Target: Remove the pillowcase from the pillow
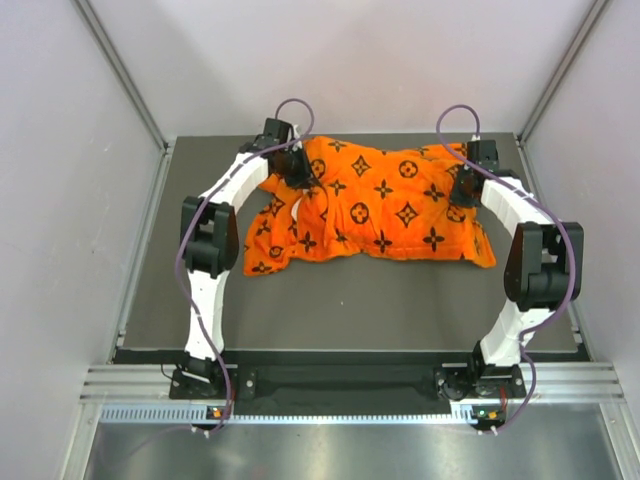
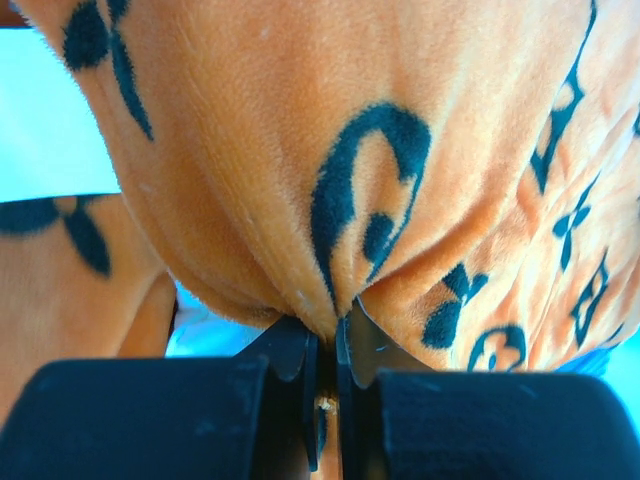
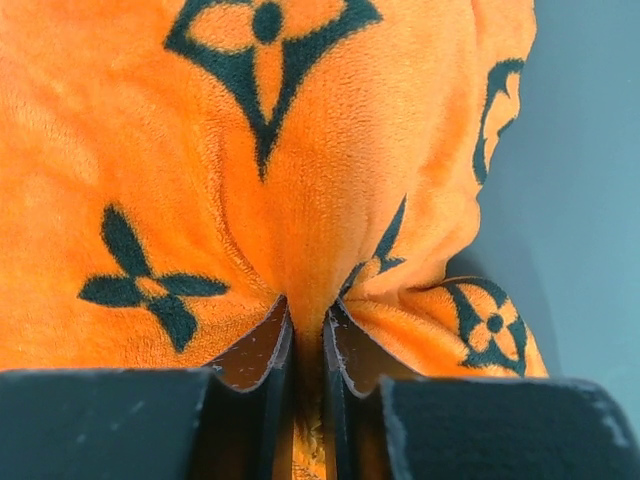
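I should move my left gripper back and to the left in the top view and let go of the fold of the pillowcase, because the pillowcase's pale gap is that way from my gripper.
The orange pillowcase (image 1: 375, 205) with black motifs lies rumpled across the far half of the dark table. My left gripper (image 1: 293, 172) is shut on a pinched fold of the pillowcase near its far left end; the wrist view shows the fold (image 2: 340, 200) bunched between the jaws (image 2: 328, 345). My right gripper (image 1: 466, 188) is shut on a fold at the far right end; the plush fabric (image 3: 300, 180) is squeezed between its jaws (image 3: 307, 335).
The dark table surface (image 1: 350, 305) lies between the pillowcase and the arm bases. Grey walls stand at left, right and back. A metal rail (image 1: 350, 385) runs along the near edge.
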Motion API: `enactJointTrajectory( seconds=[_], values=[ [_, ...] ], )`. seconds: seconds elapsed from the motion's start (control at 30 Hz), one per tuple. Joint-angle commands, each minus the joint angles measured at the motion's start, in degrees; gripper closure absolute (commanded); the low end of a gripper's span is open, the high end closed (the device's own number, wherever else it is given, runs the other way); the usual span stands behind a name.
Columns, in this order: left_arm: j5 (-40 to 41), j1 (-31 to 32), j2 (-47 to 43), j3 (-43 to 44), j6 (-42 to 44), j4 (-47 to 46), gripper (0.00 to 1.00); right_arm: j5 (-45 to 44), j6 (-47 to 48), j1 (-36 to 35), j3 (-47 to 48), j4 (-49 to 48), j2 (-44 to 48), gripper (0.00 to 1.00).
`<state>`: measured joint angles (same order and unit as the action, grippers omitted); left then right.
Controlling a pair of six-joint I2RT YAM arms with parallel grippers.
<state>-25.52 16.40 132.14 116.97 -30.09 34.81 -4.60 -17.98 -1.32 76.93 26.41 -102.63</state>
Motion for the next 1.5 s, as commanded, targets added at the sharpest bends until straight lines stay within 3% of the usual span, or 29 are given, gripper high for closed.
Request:
enactJointTrajectory(
  seconds=[0.0,0.2,0.4,0.6,0.93,1.0,1.03,1.07,1.17,1.27,1.47],
  values=[
    [3.45,0.47,-9.87,-5.59,4.86,-2.56,0.93,1.52,1.01,-0.08,3.06,-4.35,2.69,0.88],
    [7.06,0.3,-18.4,-18.34,6.09,-2.29,0.92,1.35,1.54,-0.08,2.18,-4.0,5.16,0.82],
    [10.66,-0.49,-22.27,-20.46,6.97,1.13,0.89,0.47,1.37,0.18,1.21,-4.0,6.12,0.82],
    [11.71,-2.95,-25.61,-23.1,9.25,2.19,0.63,0.12,1.19,0.27,-0.28,-4.0,7.09,0.82],
    [17.51,-6.82,-29.3,-29.07,11.54,4.57,0.63,0.29,1.01,0.36,-1.34,-3.39,9.9,0.8],
    [18.31,-7.87,-30.7,-30.13,11.45,3.61,0.59,0.47,1.1,0.27,-1.43,-3.13,10.78,0.78],
    [18.48,-8.4,-32.1,-30.65,10.58,2.9,0.52,0.64,1.45,0.27,-1.51,-2.86,11.22,0.77],
    [18.49,-9.01,-32.73,-31.62,10.05,2.38,0.36,0.82,1.54,0.27,-1.52,-2.6,12.01,0.72],
    [15.78,-11.83,-35.19,-34.34,8.12,-0.17,0.2,1.26,3.03,-0.69,-1.34,-1.37,13.85,0.59],
    [14.01,-12.62,-36.95,-37.06,7.94,-2.63,0.14,-0.31,5.49,-3.32,-0.99,-0.14,15.35,0.5],
    [8.03,-12.54,-37.92,-42.16,4.95,-7.46,0.12,-2.87,6.2,-11.32,0.5,1.27,16.23,0.39]
  ],
)
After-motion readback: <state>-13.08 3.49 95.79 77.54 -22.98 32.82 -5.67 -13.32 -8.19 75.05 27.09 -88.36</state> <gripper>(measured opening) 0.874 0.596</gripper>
